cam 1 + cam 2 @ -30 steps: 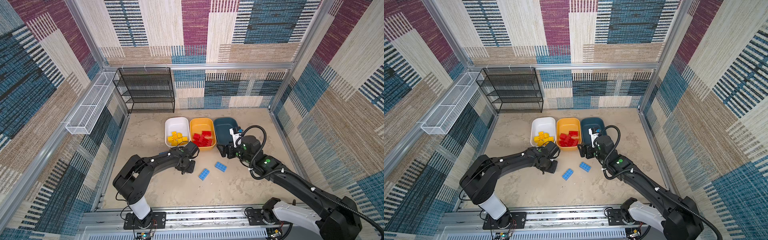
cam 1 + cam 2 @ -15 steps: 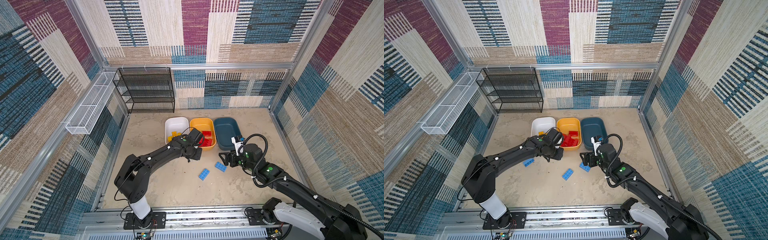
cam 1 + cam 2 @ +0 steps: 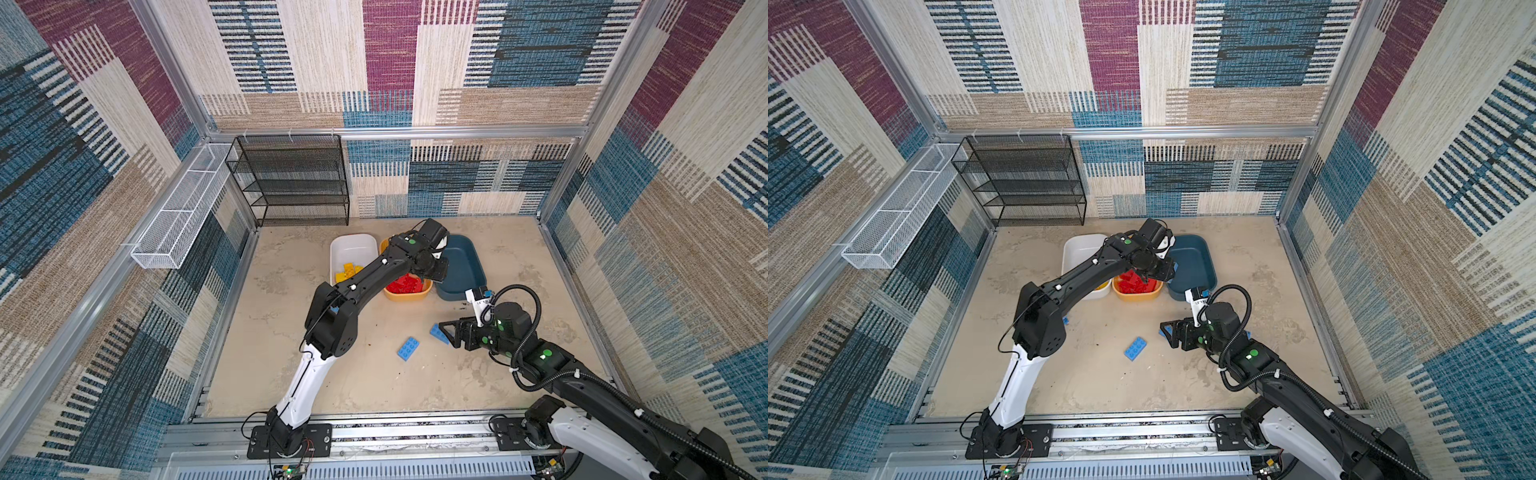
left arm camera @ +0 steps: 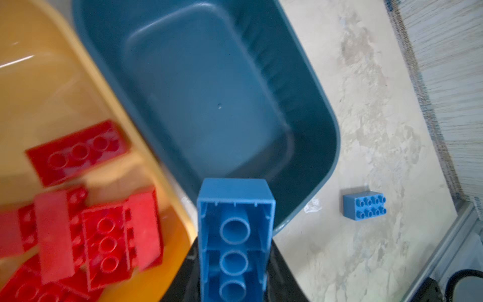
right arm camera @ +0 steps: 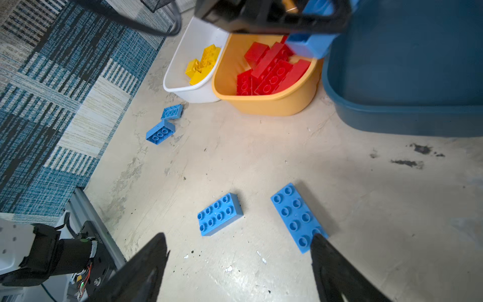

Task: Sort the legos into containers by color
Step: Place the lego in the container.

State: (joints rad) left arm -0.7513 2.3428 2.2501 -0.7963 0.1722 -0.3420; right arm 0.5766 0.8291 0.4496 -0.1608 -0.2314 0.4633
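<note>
I will move my left gripper over the empty dark teal container (image 3: pixel 460 271) (image 4: pixel 219 123) next, away from the red legos, and let go of the light blue lego, because the container opens just past it.
My left gripper (image 4: pixel 235 274) is shut on a light blue lego (image 4: pixel 235 235), held above the edge between the yellow-orange container (image 3: pixel 407 296) and the dark teal container (image 3: pixel 465 266). The teal one holds nothing. Red legos (image 5: pixel 271 70) fill the orange container, and yellow legos (image 5: pixel 202 64) lie in the white container (image 3: pixel 353 241). My right gripper (image 5: pixel 240 236) hangs open well above the floor. Two blue legos (image 5: pixel 295 214) lie in front of it, one beyond one fingertip.
Two more blue legos (image 5: pixel 160 132) lie on the floor near the white container, and another (image 4: pixel 364 206) lies beyond the teal one near the right wall. A black mesh rack (image 3: pixel 291 183) stands at the back left, with a white wire basket (image 3: pixel 178 216) on the left wall.
My left arm lifted from the floor and swung right over the containers with the blue lego. My right gripper pulled back from the teal container and came down toward the floor legos.
</note>
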